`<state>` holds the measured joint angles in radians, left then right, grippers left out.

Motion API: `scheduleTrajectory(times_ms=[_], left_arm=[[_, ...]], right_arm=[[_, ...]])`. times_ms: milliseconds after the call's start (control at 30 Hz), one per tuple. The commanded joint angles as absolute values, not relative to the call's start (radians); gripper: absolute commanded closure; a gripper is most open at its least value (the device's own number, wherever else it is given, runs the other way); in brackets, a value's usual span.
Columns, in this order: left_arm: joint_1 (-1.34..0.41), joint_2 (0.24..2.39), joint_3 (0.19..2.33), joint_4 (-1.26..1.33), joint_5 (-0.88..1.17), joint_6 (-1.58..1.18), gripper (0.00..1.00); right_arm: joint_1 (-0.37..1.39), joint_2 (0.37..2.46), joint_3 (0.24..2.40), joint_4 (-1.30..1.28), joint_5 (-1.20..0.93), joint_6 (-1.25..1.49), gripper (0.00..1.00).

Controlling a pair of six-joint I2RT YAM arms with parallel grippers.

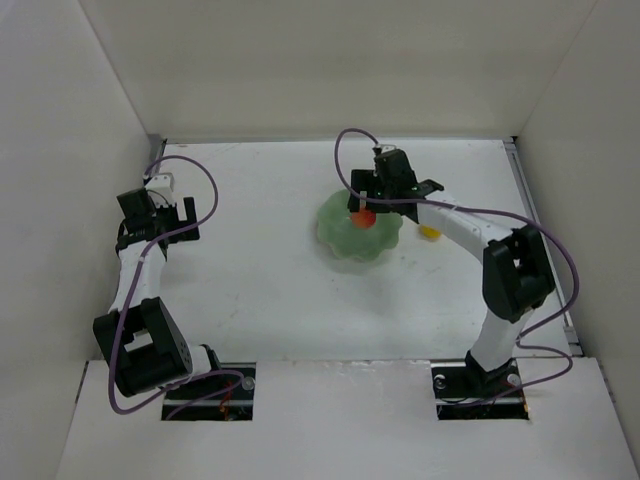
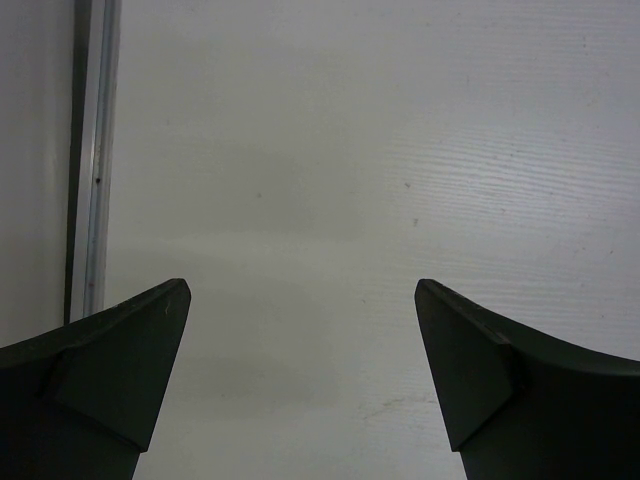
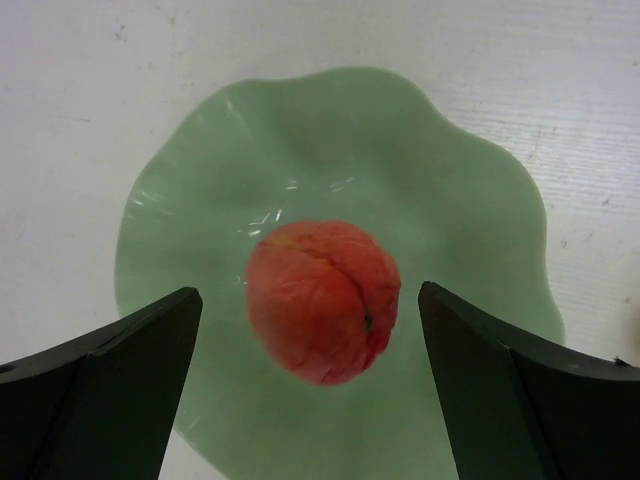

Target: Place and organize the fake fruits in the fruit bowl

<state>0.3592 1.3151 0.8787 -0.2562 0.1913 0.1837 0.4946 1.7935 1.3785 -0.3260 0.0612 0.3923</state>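
I need to move my right gripper past the rim of the bowl and down over the yellow fake fruit [image 1: 430, 233] to close on it, because the fruit is outside the bowl.
The pale green fruit bowl [image 1: 358, 232] with its wavy rim sits right of the table's centre. A round red-orange fake fruit [image 3: 322, 300] is in the bowl [image 3: 470, 220], also visible from above [image 1: 363, 217]. My right gripper [image 3: 310, 330] hangs open just over it, a finger on each side with a gap to the fruit. A yellow fake fruit [image 1: 430, 233] lies on the table right of the bowl, partly hidden by the right arm. My left gripper [image 2: 300, 330] is open over bare table at the far left [image 1: 158, 212].
White walls enclose the table on three sides. A metal rail [image 2: 92, 160] runs along the left wall close to the left gripper. A purple cable [image 1: 345, 150] loops over the bowl's far side.
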Motion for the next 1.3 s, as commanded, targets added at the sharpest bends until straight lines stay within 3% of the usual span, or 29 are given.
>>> scheduleTrajectory(times_ms=[0, 267, 500, 867, 1067, 1267], left_arm=[[0.366, 1.279, 0.868, -0.213, 0.201, 0.195, 0.0], [0.366, 1.285, 0.868, -0.213, 0.204, 0.195, 0.0], [0.361, 1.289, 0.867, -0.213, 0.201, 0.204, 0.0], [0.37, 1.275, 0.865, -0.216, 0.201, 0.206, 0.0], [0.377, 1.276, 0.862, -0.215, 0.201, 0.206, 0.0], [0.372, 1.285, 0.868, -0.216, 0.201, 0.206, 0.0]], right_arm=[[0.492, 1.721, 1.439, -0.314, 0.04, 0.361, 0.0], [0.328, 1.612, 1.361, -0.348, 0.144, 0.377, 0.0], [0.183, 1.709, 1.304, -0.413, 0.199, 0.368, 0.0], [0.14, 1.842, 1.281, -0.376, 0.181, 0.39, 0.0], [0.139, 1.816, 1.22, -0.37, 0.158, 0.385, 0.2], [0.134, 1.79, 1.175, -0.359, 0.126, 0.391, 0.6]])
